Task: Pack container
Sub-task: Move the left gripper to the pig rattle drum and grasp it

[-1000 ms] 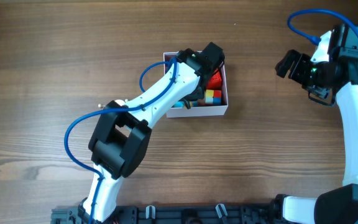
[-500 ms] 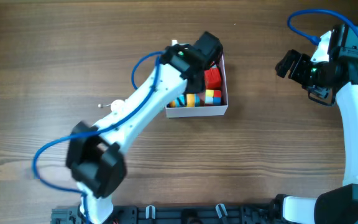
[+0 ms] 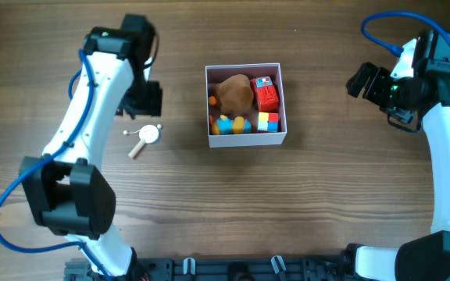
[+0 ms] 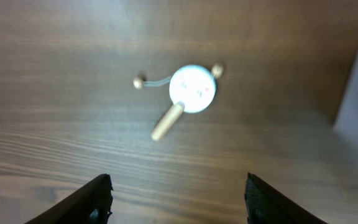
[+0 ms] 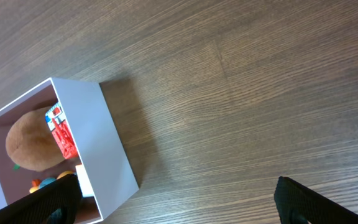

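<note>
The robot will next bring its left gripper down onto the wooden handle [image 4: 172,114] where it meets the drum's white head, because that stick is much thinner than the round disc.
The container [image 3: 245,141], a square white-walled box with a pink inside, sits mid-table. It holds a brown plush lump [image 3: 233,92], a red block [image 3: 266,94], and small coloured pieces [image 3: 267,121]. It also shows in the right wrist view [image 5: 107,140]. A small white rattle drum with a wooden handle [image 3: 144,137] lies on the table left of the box and shows in the left wrist view [image 4: 190,92]. My left gripper [image 3: 143,100] is open and empty, high above the drum [image 4: 178,199]. My right gripper [image 3: 366,80] is open and empty, far right of the box [image 5: 176,199].
The wooden tabletop [image 3: 303,203] surrounds the box. A black rail [image 3: 233,269] runs along the front edge.
My left arm has swung out of the container and far to the left, ending over the rattle drum. The box contents are now uncovered. The right arm has not moved.
</note>
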Available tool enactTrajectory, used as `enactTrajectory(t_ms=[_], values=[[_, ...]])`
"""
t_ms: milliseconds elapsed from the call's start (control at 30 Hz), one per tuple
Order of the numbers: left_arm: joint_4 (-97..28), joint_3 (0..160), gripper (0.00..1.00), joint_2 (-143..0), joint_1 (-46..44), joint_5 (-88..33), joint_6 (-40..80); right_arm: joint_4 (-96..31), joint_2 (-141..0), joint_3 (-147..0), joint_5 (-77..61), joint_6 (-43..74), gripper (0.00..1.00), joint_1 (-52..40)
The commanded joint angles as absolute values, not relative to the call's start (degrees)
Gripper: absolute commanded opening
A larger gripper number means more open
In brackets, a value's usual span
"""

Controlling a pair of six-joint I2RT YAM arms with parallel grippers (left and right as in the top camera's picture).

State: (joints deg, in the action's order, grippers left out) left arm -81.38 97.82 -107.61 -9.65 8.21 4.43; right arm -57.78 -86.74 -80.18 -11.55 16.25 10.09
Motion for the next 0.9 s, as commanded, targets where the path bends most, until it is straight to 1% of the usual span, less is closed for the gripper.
enactTrajectory(t_ms=[0,33,100,167,267,367,533,633,700,767,800,833,867], values=[[-79.64,88.95,0.61,-108.71,-4.38,2.81,-5.58,-57.52,-86.96,-80.55,-11.0,16.67,1.0,10.33],[-77.45,86.74,0.59,-108.71,-3.33,2.83,-5.58,-57.52,-86.96,-80.55,-11.0,16.64,1.0,10.33],[-72.79,82.98,0.49,-108.68,-2.33,2.81,-5.58,-57.52,-86.96,-80.55,-10.98,16.67,1.0,10.33],[-69.36,79.64,0.46,-108.68,-2.48,2.83,-5.61,-57.52,-86.96,-80.55,-11.0,16.67,1.0,10.33],[-63.26,73.97,0.47,-108.68,-2.85,2.83,-5.65,-57.52,-86.96,-80.55,-10.98,16.64,1.0,10.33],[-60.12,70.89,0.49,-108.68,-2.87,2.87,-5.61,-57.52,-86.96,-80.55,-10.98,16.67,1.0,10.33],[-53.76,68.12,0.54,-108.71,-2.72,4.12,-5.8,-57.52,-86.96,-80.55,-10.98,16.67,1.0,10.33],[-49.84,66.54,0.55,-108.73,-2.72,4.14,-6.46,-57.52,-86.96,-80.55,-11.0,16.67,1.0,10.33],[-48.77,65.36,0.52,-108.73,-2.72,4.16,-9.17,-57.52,-86.96,-80.55,-11.0,16.67,1.0,10.33],[-48.58,64.71,0.47,-108.73,-2.72,4.1,-10.26,-57.52,-86.96,-80.55,-11.0,16.69,1.0,10.33],[-48.6,64.71,0.41,-108.73,-2.72,4.05,-9.96,-57.52,-86.96,-80.55,-11.0,16.67,1.0,10.33],[-48.75,64.71,0.38,-108.73,-2.72,4.03,-9.58,-57.52,-86.96,-80.55,-11.0,16.67,1.0,10.33],[-48.97,64.71,0.3,-108.73,-2.72,3.88,-8.64,-57.52,-86.96,-80.55,-10.98,16.67,1.0,10.33]])
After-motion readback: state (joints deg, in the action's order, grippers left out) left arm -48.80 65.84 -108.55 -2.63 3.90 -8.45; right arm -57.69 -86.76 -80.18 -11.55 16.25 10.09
